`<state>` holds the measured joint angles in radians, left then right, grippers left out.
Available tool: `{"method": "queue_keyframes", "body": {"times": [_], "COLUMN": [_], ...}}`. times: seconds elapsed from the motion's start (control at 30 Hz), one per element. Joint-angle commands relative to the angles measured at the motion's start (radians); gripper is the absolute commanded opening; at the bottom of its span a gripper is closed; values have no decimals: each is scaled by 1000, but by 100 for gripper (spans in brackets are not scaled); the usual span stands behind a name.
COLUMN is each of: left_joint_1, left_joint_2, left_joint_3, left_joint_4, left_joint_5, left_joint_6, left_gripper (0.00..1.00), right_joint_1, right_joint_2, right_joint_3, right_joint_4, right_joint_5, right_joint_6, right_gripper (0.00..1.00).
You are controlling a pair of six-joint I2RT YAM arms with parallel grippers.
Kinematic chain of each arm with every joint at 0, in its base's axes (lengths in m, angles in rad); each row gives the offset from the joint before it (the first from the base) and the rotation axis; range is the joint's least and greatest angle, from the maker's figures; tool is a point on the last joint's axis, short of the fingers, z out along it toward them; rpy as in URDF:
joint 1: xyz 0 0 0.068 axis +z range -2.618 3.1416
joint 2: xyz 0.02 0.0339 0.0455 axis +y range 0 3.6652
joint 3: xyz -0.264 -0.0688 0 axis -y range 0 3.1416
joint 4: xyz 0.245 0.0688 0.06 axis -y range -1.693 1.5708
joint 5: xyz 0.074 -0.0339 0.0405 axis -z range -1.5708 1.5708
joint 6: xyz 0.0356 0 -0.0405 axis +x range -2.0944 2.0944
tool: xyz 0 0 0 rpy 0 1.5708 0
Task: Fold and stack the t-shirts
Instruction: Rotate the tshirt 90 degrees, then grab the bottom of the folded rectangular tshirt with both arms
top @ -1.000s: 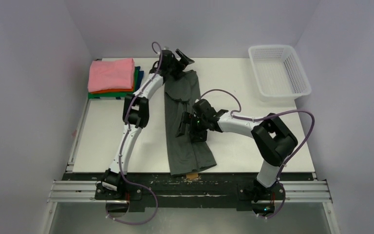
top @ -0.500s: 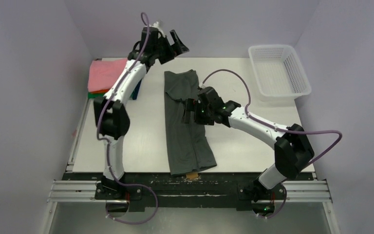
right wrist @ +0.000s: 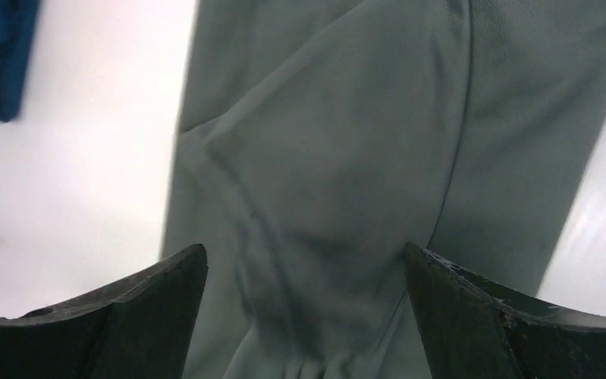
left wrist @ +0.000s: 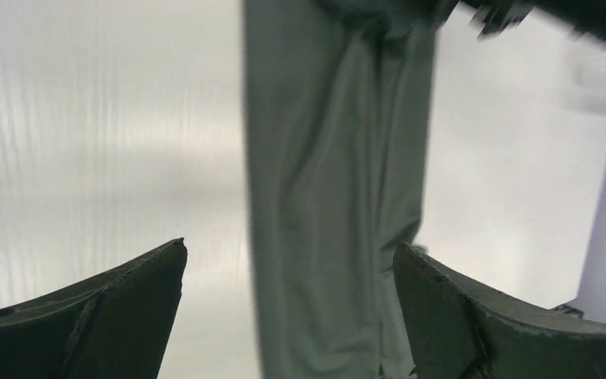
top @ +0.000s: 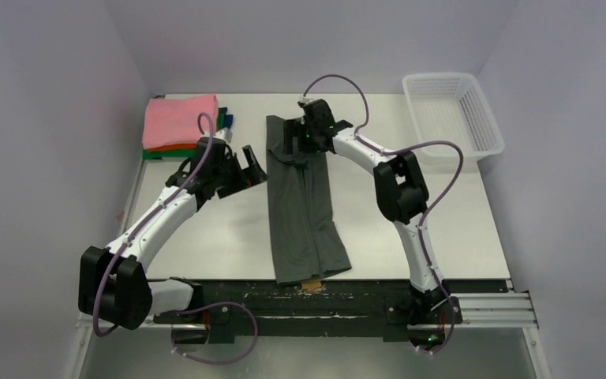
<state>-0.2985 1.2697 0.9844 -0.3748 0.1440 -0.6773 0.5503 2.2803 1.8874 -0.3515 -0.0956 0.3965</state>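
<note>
The t-shirt still lies in a long narrow strip, not yet folded end to end. My left gripper needs to move back along the t-shirt and down onto its near corner on the stack's side (top: 281,277).
A dark charcoal-grey t-shirt (top: 306,209) lies folded into a long narrow strip down the middle of the table, from the far side to the near edge. My left gripper (top: 252,164) is open and empty, just left of the strip's upper half; the left wrist view shows the shirt (left wrist: 335,181) between and beyond its open fingers (left wrist: 110,316). My right gripper (top: 287,142) is open over the shirt's far end; the right wrist view shows wrinkled grey cloth (right wrist: 339,142) under its spread fingertips (right wrist: 158,300). A stack of folded shirts (top: 180,120), pink on top, then orange, green and blue, sits at the back left.
A white mesh basket (top: 451,114) stands at the back right corner. The stack's blue shirt edge (right wrist: 0,63) shows at the upper left of the right wrist view. The table's dark front rail (top: 308,288) runs under the shirt's near end.
My left arm has swung from low at the shirt's far end up to the left of the shirt. My right gripper has moved from the shirt's middle to its far end. The shirt lies unchanged.
</note>
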Motion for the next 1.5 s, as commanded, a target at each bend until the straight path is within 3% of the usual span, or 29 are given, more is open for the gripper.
{"method": "queue_keyframes", "body": {"times": [0.0,0.1,0.43,0.67,0.8,0.93,1.13,1.27,1.47], "left_joint_1": [1,-6,-45,-129,-162,-176,-239,-282,-354], "left_joint_2": [-73,-105,-111,-51,-67,-112,-30,29,90], "left_joint_3": [-102,-162,-239,-213,-256,-338,-366,-365,-394], "left_joint_4": [-39,-30,-48,-109,-172,-154,-64,-47,-6], "left_joint_5": [-7,25,132,131,110,153,219,222,190], "left_joint_6": [-24,-33,-68,-82,-74,-91,-129,-131,-163], "left_gripper": [100,100,100,100,100,97,84,71,44], "right_joint_1": [-20,-49,-173,-204,-204,-204,-200,-179,-59], "right_joint_2": [136,203,157,189,66,-175,-602,-824,-1001], "right_joint_3": [217,251,38,214,224,40,-587,-876,-1118], "right_joint_4": [-79,-83,-1,-74,-116,-92,66,34,-134], "right_joint_5": [-22,-33,5,-76,-109,-77,-43,-47,-121], "right_joint_6": [-87,-62,19,-55,-103,-144,-28,62,128], "right_gripper": [93,92,92,92,95,96,95,91,81]}}
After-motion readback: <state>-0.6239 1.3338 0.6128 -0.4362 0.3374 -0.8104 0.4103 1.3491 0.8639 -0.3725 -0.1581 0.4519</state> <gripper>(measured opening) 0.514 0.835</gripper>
